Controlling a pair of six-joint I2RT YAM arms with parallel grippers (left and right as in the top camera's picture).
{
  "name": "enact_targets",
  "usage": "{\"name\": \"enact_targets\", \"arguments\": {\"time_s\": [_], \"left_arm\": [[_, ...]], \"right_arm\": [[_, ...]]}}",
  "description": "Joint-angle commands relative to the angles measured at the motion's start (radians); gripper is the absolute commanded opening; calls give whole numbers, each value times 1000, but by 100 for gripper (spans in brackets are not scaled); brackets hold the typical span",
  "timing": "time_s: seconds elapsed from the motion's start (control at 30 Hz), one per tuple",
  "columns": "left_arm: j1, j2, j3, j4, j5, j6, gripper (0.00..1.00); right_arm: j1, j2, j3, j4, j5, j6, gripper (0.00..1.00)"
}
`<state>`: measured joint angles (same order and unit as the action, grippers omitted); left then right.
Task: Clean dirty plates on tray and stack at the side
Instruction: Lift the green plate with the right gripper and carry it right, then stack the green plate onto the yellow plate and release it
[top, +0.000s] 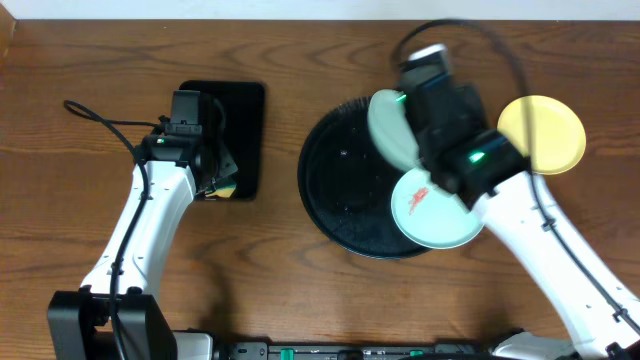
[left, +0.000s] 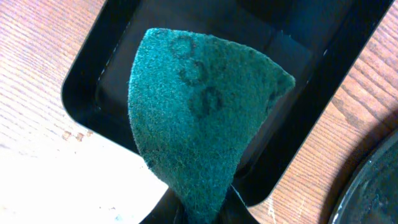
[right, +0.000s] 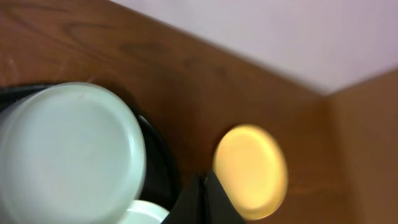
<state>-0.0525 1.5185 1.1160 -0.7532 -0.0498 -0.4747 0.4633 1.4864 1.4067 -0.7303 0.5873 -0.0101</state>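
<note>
I should swing my right gripper, still raised, toward the yellow plate (top: 545, 133) (right: 252, 171) and open it there, because the far mint plate is apart from the yellow one.
The round black tray (top: 335, 190) lies at the table's centre. One mint plate (top: 388, 130) (right: 68, 155) is tilted in the air above the tray's far right side, falling, partly under my right arm. A second mint plate (top: 432, 210) (right: 146, 214) with a red smear rests on the tray's near right rim. The yellow plate (top: 545, 133) (right: 252, 171) lies on the table to the right of the tray. My right gripper (right: 206, 190) is shut with nothing in it, between the far mint plate and the yellow plate. My left gripper (left: 205, 211) (top: 215, 178) is shut on a green scouring pad (left: 199, 106).
A small rectangular black tray (top: 240, 130) (left: 292, 56) lies at the left, under the pad and the left gripper. A wall (right: 280, 37) runs behind the table's far edge. Bare wood separates the two trays.
</note>
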Motion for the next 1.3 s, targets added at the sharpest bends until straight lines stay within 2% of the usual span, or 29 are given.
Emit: {"name": "enact_targets", "arguments": {"time_s": [0.0, 0.13, 0.2, 0.3, 0.4, 0.57, 0.8, 1.03, 1.27], "left_arm": [[3, -2, 2, -6, -2, -6, 8], [3, -2, 2, -7, -2, -6, 8], [3, -2, 2, -7, -2, -6, 8], [3, -2, 2, -6, -2, -6, 8], [3, -2, 2, -6, -2, -6, 8], [3, -2, 2, -6, -2, -6, 8], [3, -2, 2, -5, -2, -6, 8], [3, -2, 1, -6, -2, -6, 8], [3, -2, 0, -6, 3, -6, 8]], "right_arm": [[-204, -20, 5, -14, -417, 215, 1], [-473, -20, 5, -15, -817, 234, 1], [-579, -20, 4, -26, -948, 235, 1], [-690, -20, 4, -71, -1038, 234, 1], [-725, -20, 4, -118, -1044, 231, 7], [-674, -13, -2, -137, -1048, 184, 27], [-474, 106, -17, -82, -1025, 117, 55], [-290, 345, -17, 62, -905, 148, 59], [-194, 519, -17, 196, -789, 166, 61]]}}
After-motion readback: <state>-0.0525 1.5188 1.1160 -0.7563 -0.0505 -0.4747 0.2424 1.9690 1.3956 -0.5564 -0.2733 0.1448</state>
